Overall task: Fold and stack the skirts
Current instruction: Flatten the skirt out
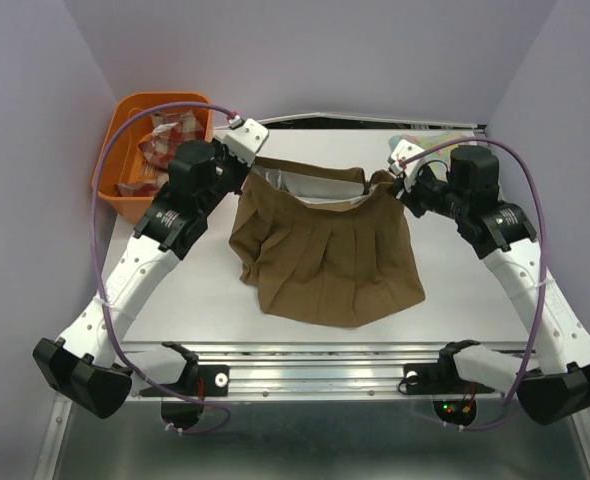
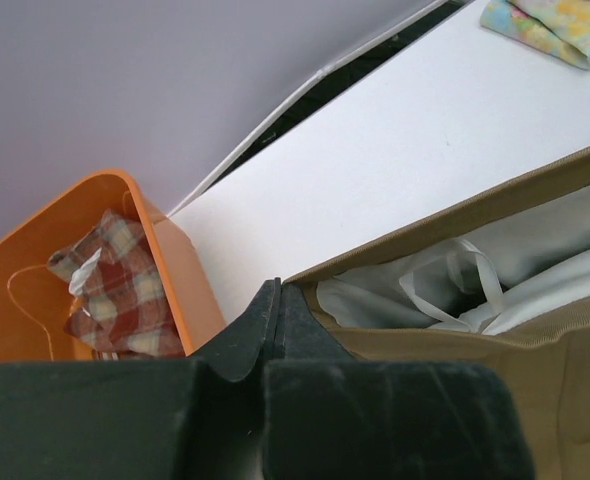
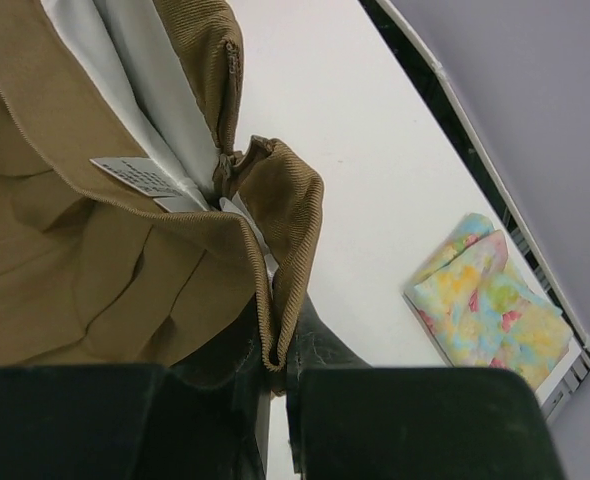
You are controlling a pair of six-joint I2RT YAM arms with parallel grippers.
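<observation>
Next, my right gripper draws back and down toward the middle of the tabletop and releases the waistband's corner, as the skirt still hangs by its waistband.
The tan-brown skirt (image 1: 325,260) hangs stretched by its waistband between my two grippers, and its hem rests on the white table (image 1: 190,295). My left gripper (image 1: 258,157) is shut on the left waistband corner (image 2: 475,215), its fingertips (image 2: 273,292) pressed together. Folded corduroy (image 3: 295,210) at the right end of the waistband is pinched in my shut right gripper (image 1: 393,176), whose jaws (image 3: 280,345) clamp its edge. The white lining (image 2: 535,265) shows inside. A folded floral skirt (image 1: 430,140) (image 3: 490,300) lies at the back right. The plaid skirt (image 1: 165,145) (image 2: 115,285) sits in the basket.
The orange plastic basket (image 1: 125,195) (image 2: 185,280) stands at the table's back left corner, close to my left arm. Purple walls close in the back and sides. A metal rail (image 1: 315,365) runs along the near edge between the arm bases.
</observation>
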